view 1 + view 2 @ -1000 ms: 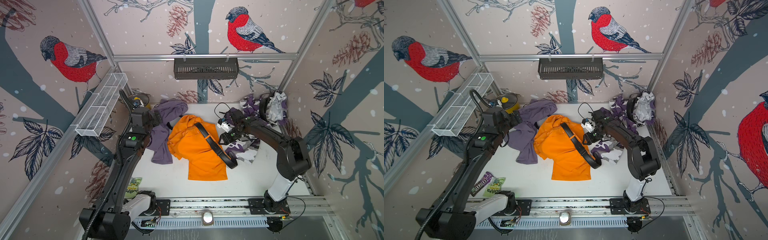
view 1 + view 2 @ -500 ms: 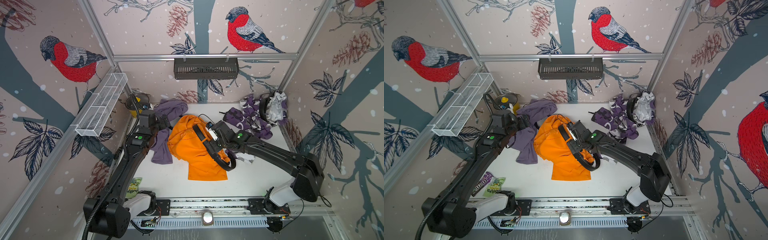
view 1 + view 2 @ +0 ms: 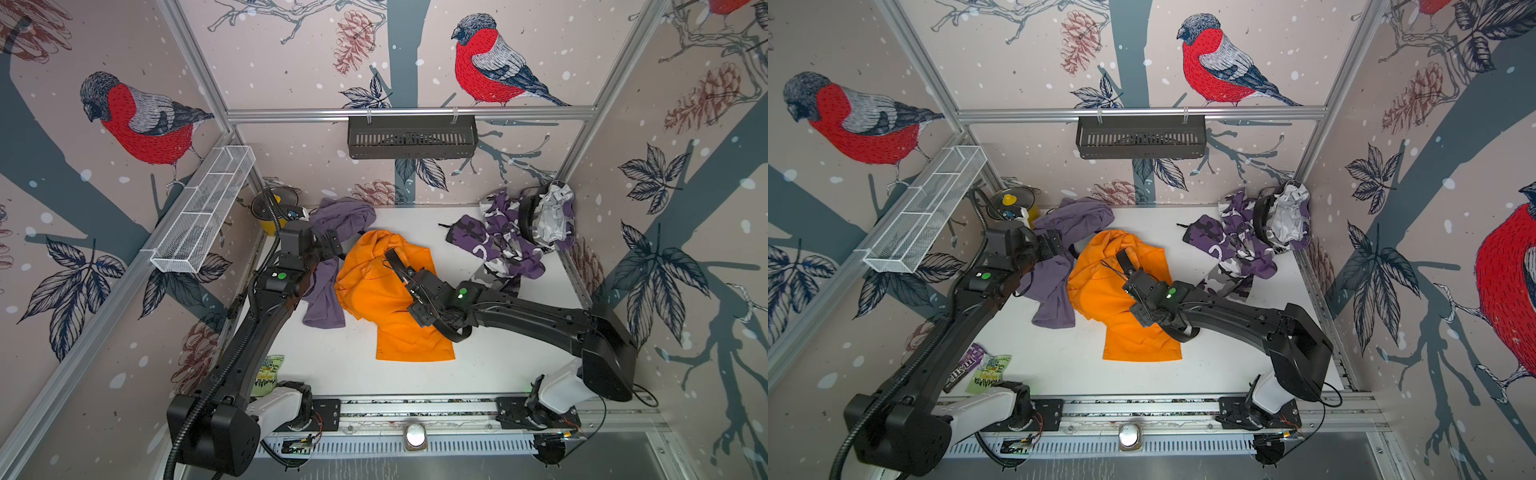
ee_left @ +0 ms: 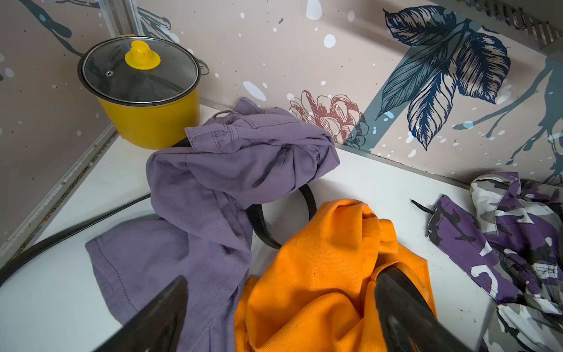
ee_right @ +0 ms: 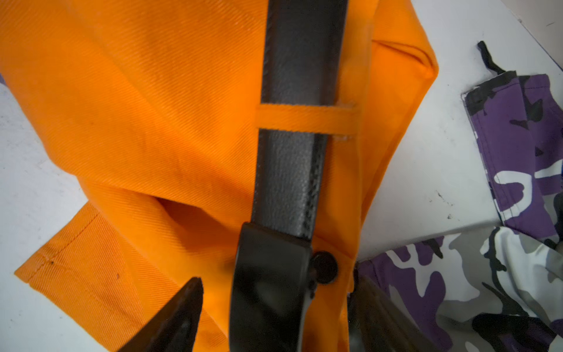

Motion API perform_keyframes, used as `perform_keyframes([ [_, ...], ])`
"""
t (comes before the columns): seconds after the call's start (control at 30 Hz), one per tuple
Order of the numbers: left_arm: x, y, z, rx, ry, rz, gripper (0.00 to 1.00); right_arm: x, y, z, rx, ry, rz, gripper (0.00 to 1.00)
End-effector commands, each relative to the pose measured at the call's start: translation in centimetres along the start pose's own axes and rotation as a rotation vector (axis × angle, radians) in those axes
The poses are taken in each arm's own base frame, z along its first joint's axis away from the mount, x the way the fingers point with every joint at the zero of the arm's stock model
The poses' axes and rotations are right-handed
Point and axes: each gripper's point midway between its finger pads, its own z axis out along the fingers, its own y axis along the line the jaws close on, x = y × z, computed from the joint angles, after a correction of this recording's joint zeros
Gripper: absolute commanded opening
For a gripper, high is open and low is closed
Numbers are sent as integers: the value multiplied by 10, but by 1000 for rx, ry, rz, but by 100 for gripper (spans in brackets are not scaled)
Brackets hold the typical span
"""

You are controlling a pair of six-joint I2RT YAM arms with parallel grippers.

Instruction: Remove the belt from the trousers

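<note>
My left gripper will next go toward the belt and down onto the orange fold alongside (image 3: 380, 270) (image 4: 353, 284), because that fold is below it, closer to my right gripper.
Orange trousers (image 3: 386, 299) (image 3: 1100, 299) lie crumpled mid-table. A black belt (image 3: 395, 259) (image 3: 1123, 257) runs through their loops. In the right wrist view the belt (image 5: 292, 170) passes under an orange loop and ends in a black buckle (image 5: 268, 283). My right gripper (image 5: 275, 279) (image 3: 409, 276) hovers open over that buckle, one finger on each side, with gaps showing. My left gripper (image 4: 283, 275) (image 3: 332, 245) is open above the seam between the orange trousers (image 4: 320, 274) and purple cloth, holding nothing. A black strap (image 4: 262, 225) arcs between the two garments.
Purple trousers (image 3: 332, 266) lie left of the orange ones. A yellow pot with a glass lid (image 4: 143, 100) stands in the back left corner. Camouflage clothes (image 3: 507, 245) are piled at the back right. Snack packets (image 3: 266, 374) lie front left. Wire baskets (image 3: 203, 208) hang on the walls.
My right arm swung from the camouflage pile leftward over the orange trousers and now sits above the belt buckle. The left gripper edged toward the trousers.
</note>
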Motion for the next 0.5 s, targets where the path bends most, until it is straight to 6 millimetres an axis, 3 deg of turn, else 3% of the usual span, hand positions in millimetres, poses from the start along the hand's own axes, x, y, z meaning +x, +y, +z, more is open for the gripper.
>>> perform_keyframes([
  [0.0, -6, -5, 2, 20, -27, -15, 94, 11, -4, 8, 37, 30, -11, 78],
  [0.13, -5, -7, 3, 19, -21, -11, 94, 14, 4, 13, 24, 31, -51, 75],
  [0.23, -6, -8, 3, 20, -24, -10, 94, 13, -7, 13, 76, 30, -54, 45],
  [0.37, -4, -12, 6, 27, -14, 3, 94, -14, -14, -17, 58, -80, -74, 29],
  [0.47, -6, -22, 10, 67, -11, 35, 94, -35, -21, -47, 13, -179, -127, 28],
])
